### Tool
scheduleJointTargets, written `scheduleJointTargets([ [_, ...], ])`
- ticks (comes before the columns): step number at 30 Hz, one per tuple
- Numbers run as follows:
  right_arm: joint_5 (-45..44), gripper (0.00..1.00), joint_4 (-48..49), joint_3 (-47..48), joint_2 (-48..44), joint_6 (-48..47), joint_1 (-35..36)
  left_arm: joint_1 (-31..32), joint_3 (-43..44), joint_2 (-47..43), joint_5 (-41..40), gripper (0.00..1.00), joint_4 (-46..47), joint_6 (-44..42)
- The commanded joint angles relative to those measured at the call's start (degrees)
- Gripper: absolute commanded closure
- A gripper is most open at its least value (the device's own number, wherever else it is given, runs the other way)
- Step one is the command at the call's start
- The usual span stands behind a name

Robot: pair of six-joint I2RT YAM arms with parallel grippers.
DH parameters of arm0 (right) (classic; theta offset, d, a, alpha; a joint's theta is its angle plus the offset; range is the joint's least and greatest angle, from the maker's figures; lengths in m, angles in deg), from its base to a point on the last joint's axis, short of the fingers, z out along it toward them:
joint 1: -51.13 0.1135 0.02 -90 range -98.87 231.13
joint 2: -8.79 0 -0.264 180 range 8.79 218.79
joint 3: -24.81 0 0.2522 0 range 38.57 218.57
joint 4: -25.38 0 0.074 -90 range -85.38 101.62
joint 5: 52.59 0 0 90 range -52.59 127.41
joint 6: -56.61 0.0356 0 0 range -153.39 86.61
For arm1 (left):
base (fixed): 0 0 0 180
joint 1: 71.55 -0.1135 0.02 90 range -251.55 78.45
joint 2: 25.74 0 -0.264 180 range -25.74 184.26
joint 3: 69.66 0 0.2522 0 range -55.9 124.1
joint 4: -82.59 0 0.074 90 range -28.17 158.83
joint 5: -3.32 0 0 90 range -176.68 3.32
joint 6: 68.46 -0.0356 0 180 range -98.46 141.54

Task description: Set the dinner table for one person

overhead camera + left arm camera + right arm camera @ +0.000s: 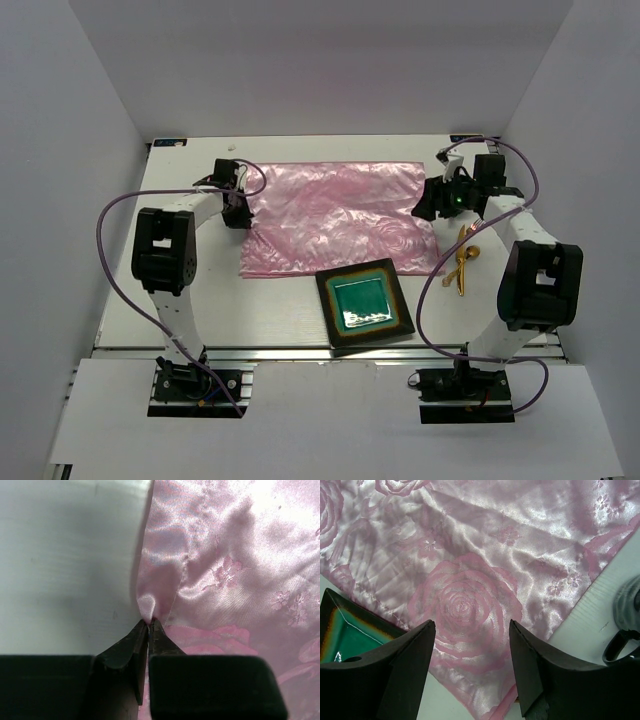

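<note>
My open right gripper moves to the right in the top view next, then turns and comes down onto the mug's handle [612, 648], which sticks out from its side.
A shiny pink placemat [340, 215] with rose patterns lies spread on the white dinner table [200, 310]. My left gripper [238, 212] is shut on the placemat's left edge; in the left wrist view the fabric [155, 600] bunches into the closed fingertips. My right gripper [432, 203] is open and empty above the placemat's right side [470, 580]. A square green plate with a dark rim [364, 305] sits at the placemat's near right corner, and its corner shows in the right wrist view [345, 630]. Gold cutlery [462, 262] lies right of the placemat.
The table's metal-rail front edge [320, 350] runs along the near side. Grey walls enclose the table on three sides. Purple cables loop from both arms. A mug with a dark handle [625, 625] shows at the right edge of the right wrist view.
</note>
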Motion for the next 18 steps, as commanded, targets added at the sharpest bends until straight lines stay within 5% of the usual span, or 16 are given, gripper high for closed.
scheduleJointTargets([
  [1,0.0,0.34,0.4,2.9,-3.3,-0.2,-0.2,-0.1,3.5,2.7,-0.1,0.84,-1.4,-1.0],
  [5,-0.6,0.33,0.0,3.1,-4.5,-0.4,-0.2,-0.1,5.6,3.4,-0.3,0.83,-1.9,-1.0],
  [9,-2.6,0.31,-0.5,3.2,-5.4,-0.7,-0.2,-0.1,5.3,2.3,-2.4,0.71,-2.0,-0.6],
  [13,-13.3,0.31,-2.6,4.2,-5.9,1.6,-0.2,-0.2,4.1,-2.8,-3.4,0.51,-1.0,0.2],
  [18,-24.8,0.29,-2.5,2.9,-8.2,6.1,-0.2,-0.1,2.3,-11.8,-4.4,0.45,-0.7,1.5],
])
